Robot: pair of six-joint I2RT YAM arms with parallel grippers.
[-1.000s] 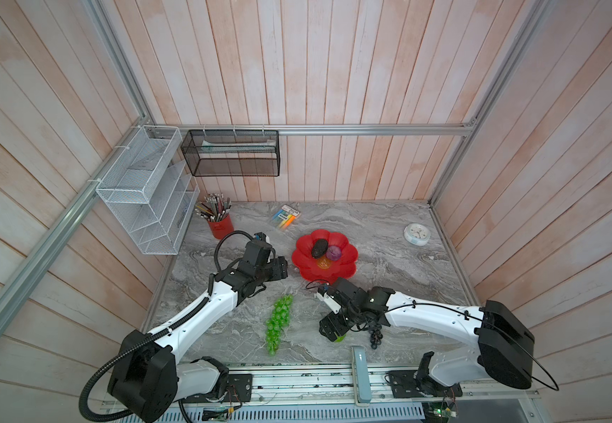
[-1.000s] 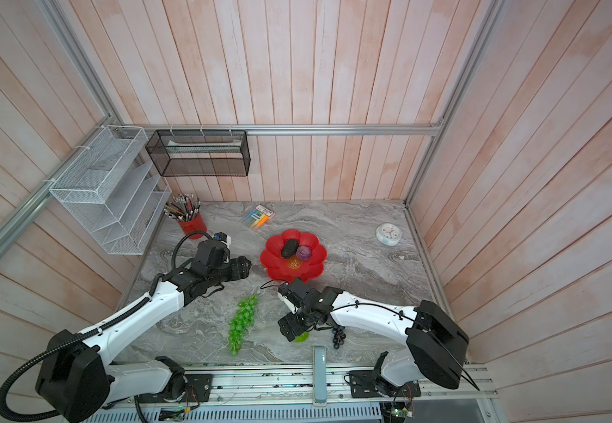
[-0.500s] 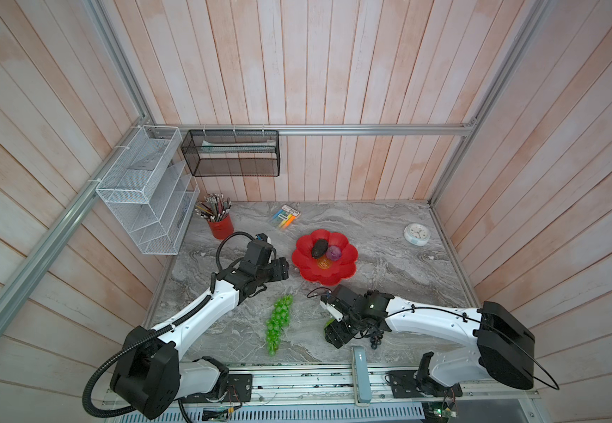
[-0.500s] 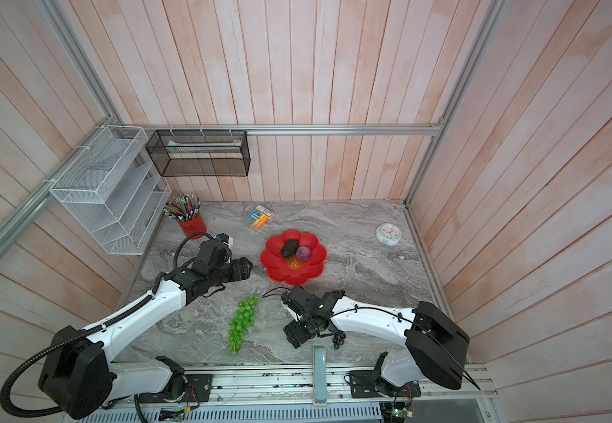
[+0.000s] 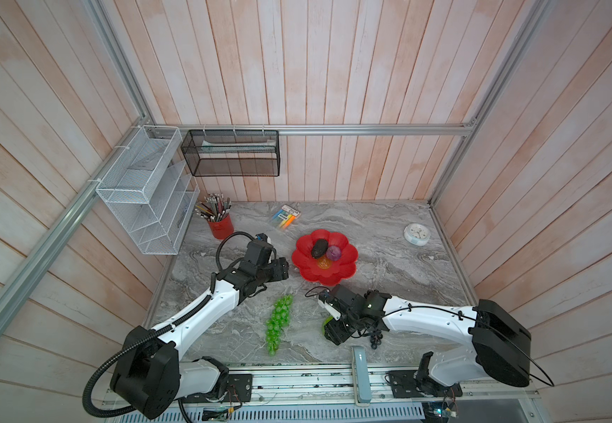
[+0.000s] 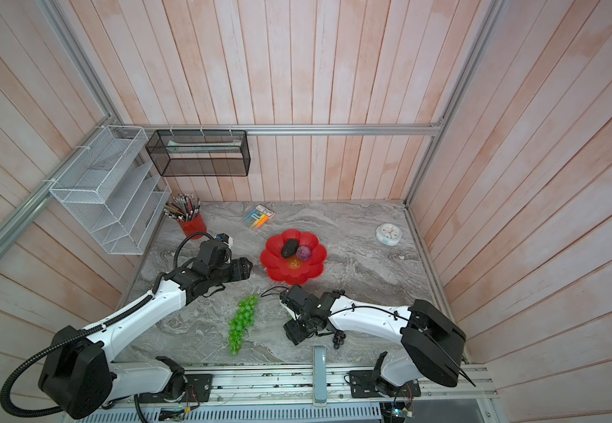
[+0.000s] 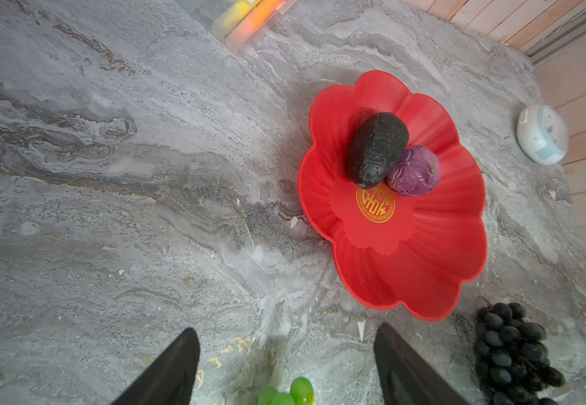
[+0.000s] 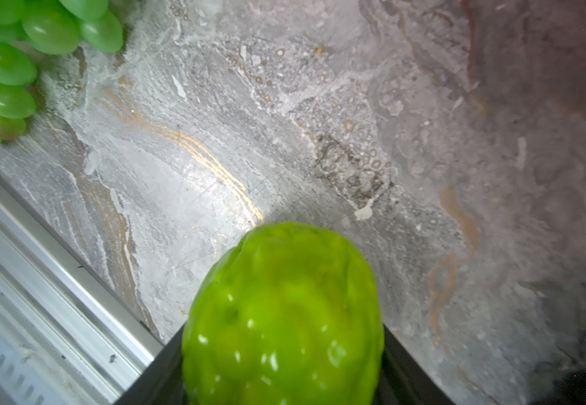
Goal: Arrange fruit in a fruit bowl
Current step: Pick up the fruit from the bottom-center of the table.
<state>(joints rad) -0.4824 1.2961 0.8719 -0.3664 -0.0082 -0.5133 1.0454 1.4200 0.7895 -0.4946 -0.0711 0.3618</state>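
The lime-green fruit goes up and outward in my right gripper next, above the bowl's gold-marked bottom beside the avocado, then down for release, as that spot is bare.
The red scalloped fruit bowl holds a black-green avocado and a small purple fruit. A green grape bunch lies on the marble near the front. My right gripper is down at the table, shut on the bumpy lime-green fruit, which fills the gap between its fingers. The dark grape bunch lies partly hidden under that arm. My left gripper hovers open and empty, left of the bowl.
A red pencil cup, a highlighter pack and a white clock stand toward the back. A white wire rack and a black mesh basket hang on the walls. The metal front rail runs close to the right gripper.
My right gripper moved toward the front edge, came down over the lime-green fruit and narrowed its jaws onto it. The left arm has hardly moved.
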